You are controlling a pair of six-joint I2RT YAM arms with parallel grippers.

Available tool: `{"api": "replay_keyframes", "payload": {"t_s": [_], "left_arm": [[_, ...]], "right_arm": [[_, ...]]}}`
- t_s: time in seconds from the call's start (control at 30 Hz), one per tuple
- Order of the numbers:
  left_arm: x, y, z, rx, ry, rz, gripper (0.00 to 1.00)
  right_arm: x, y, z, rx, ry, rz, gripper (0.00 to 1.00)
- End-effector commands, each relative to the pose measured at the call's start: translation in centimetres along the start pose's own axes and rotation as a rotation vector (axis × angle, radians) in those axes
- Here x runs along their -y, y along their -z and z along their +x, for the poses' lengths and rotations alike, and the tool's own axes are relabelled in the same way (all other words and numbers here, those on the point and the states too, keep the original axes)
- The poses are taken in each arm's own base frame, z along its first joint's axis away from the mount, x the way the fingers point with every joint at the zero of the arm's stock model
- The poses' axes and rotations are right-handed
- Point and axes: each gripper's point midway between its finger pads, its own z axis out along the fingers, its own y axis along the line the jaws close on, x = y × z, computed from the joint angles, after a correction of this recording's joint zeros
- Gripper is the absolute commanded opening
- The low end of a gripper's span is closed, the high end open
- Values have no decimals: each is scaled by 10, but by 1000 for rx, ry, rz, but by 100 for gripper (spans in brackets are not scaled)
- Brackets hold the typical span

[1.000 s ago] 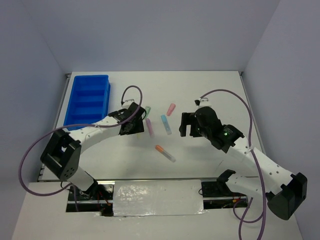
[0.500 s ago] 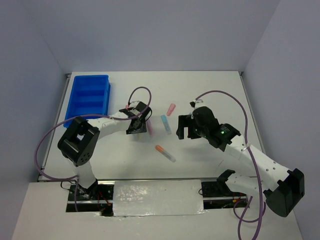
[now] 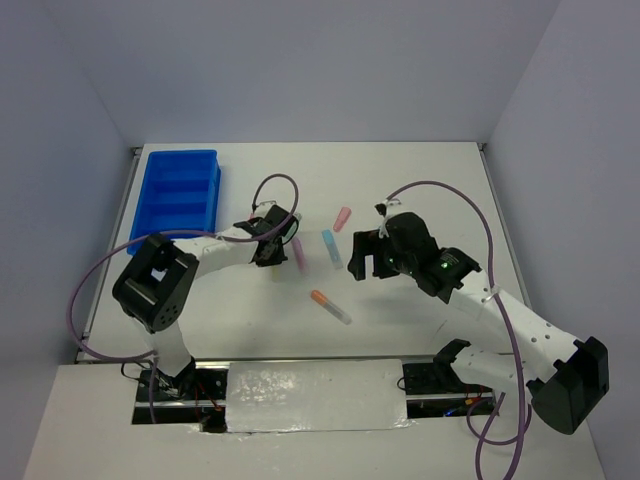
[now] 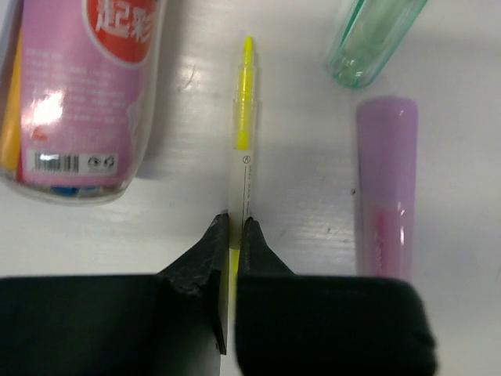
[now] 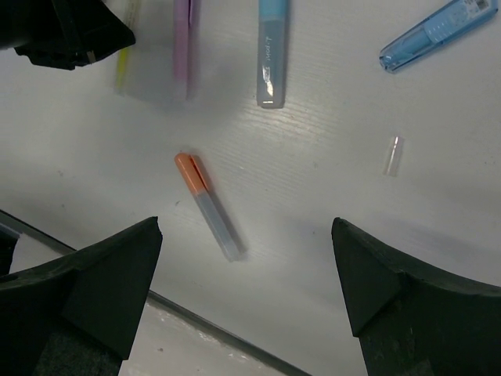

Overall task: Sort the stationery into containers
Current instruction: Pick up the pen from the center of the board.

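The thin clear cap [image 5: 394,155] lies below my right gripper and to its right in the right wrist view, so my right gripper shifts sideways and down around it next.
In the left wrist view my left gripper [image 4: 235,223] is shut on a thin yellow pen [image 4: 244,117] that lies on the white table. A pink tube [image 4: 86,94] lies to the pen's left. A green marker [image 4: 376,39] and a purple marker [image 4: 385,188] lie to its right. From above, the left gripper [image 3: 270,250] sits right of the blue tray [image 3: 178,198]. My right gripper [image 5: 244,231] is open, hovering above an orange marker [image 5: 207,205] with nothing between its fingers.
A light blue marker [image 3: 331,248] and a pink marker [image 3: 342,218] lie between the two arms. The right wrist view also shows a blue pen [image 5: 434,35] and a small clear cap [image 5: 392,154]. The table's front edge [image 5: 196,317] runs just below the orange marker.
My left gripper has closed onto the yellow pen. The right gripper has drifted slightly left and stays open.
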Motion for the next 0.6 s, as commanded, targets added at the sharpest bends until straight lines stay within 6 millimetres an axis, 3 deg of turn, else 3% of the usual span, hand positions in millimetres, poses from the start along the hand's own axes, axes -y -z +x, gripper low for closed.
{"api": "replay_keyframes", "payload": {"t_s": [0.0, 0.1, 0.2, 0.33, 0.4, 0.43, 0.57], "left_arm": [[-20, 5, 42, -105, -31, -28, 0], [-15, 21, 43, -95, -58, 4, 0], [-9, 46, 33, -52, -75, 50, 0], [14, 104, 7, 77, -100, 227, 0], [21, 122, 9, 83, -137, 314, 0], [23, 140, 5, 111, -137, 371, 0], [18, 181, 17, 130, -191, 531, 0]], "right_arm": [[-7, -2, -11, 43, 13, -56, 96], [-3, -13, -13, 22, -1, -92, 97], [21, -28, -17, -1, -24, -50, 97], [61, -50, -17, -51, -39, 107, 97], [68, -54, -24, -63, -38, 140, 97], [72, -63, -24, -93, -43, 143, 96], [93, -84, -11, -206, -31, 212, 87]]}}
